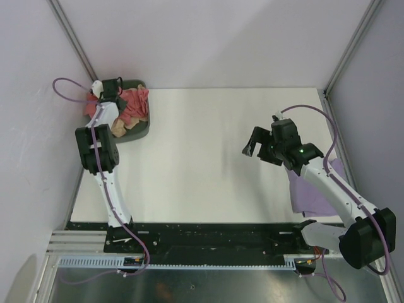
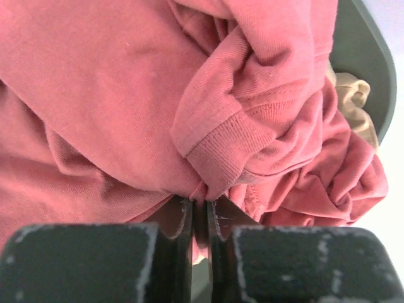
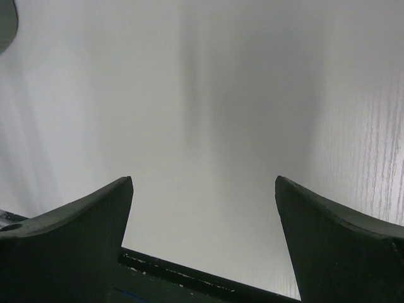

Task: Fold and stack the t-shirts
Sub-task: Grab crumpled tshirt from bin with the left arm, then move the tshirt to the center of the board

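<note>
The left gripper lifts from the bin (image 1: 140, 134) next, carries the salmon-red t-shirt to the right in the top view and releases it high in the air so that it lands on the table's middle, because that spot is bare.
A salmon-red t-shirt (image 1: 134, 105) lies crumpled in the dark green bin (image 1: 140, 134) at the table's far left. A tan-beige t-shirt (image 1: 118, 128) peeks out under it, and shows in the left wrist view (image 2: 353, 95) too. My left gripper (image 1: 112, 87) is over the bin; in the left wrist view (image 2: 201, 202) it is shut on a fold of the salmon-red t-shirt (image 2: 113, 95). A pale lavender t-shirt (image 1: 310, 192) lies at the table's right edge, partly under my right arm. My right gripper (image 1: 254, 146) is open and empty above the white table (image 3: 208, 95).
The bin's rim shows at the upper right of the left wrist view (image 2: 369, 57). Pale walls and metal frame posts (image 1: 72, 38) close in the table at the back and sides. A black rail (image 1: 208, 233) runs along the near edge.
</note>
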You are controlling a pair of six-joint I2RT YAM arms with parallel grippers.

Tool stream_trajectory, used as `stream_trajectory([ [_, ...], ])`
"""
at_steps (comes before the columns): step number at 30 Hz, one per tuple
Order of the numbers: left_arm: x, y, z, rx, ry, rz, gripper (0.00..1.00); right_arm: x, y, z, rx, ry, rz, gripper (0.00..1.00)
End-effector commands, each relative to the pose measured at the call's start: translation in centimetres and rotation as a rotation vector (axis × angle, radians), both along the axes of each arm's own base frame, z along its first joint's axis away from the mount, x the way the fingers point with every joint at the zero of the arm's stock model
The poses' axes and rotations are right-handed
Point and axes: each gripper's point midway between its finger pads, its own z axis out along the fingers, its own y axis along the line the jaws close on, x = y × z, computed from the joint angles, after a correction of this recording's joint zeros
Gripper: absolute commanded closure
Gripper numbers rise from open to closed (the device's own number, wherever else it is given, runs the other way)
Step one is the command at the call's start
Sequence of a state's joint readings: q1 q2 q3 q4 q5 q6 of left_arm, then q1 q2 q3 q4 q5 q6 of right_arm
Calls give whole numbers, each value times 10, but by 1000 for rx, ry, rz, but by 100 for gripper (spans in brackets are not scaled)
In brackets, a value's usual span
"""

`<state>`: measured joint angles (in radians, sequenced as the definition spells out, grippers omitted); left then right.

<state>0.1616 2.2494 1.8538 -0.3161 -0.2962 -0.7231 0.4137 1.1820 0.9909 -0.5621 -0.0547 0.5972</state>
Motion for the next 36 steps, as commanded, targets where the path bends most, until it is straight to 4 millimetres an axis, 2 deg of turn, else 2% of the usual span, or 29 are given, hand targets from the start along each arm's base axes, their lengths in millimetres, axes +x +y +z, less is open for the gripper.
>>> stream_trajectory([
  [1, 14, -6, 87, 29, -207, -45, 97, 4, 7, 1, 11, -26, 25, 1],
  [6, -5, -18, 141, 72, -314, -103, 100, 6, 9, 2, 12, -34, 33, 1],
  [8, -11, -22, 153, 84, -338, -129, 97, 5, 9, 1, 8, -30, 36, 1],
  [14, -31, -42, 190, 128, -424, -216, 98, 3, 10, -2, -4, -22, 36, 1],
  [19, -48, -63, 241, 177, -576, -294, 100, 5, 13, -5, -7, -21, 41, 1],
  [23, -65, -91, 295, 219, -708, -383, 100, 7, 12, -5, -13, -31, 35, 1],
  [26, -82, -127, 334, 222, -801, -491, 100, 10, 11, -1, -13, -46, 25, 1],
  [30, -116, -196, 368, 192, -892, -660, 100, 13, 6, 10, 3, -80, -9, 1],
  [33, -149, -247, 373, 121, -928, -766, 100, 15, -1, 20, 10, -107, -46, 1],
  [36, -182, -298, 349, 11, -902, -878, 100, 16, -9, 27, 8, -126, -88, 2],
])
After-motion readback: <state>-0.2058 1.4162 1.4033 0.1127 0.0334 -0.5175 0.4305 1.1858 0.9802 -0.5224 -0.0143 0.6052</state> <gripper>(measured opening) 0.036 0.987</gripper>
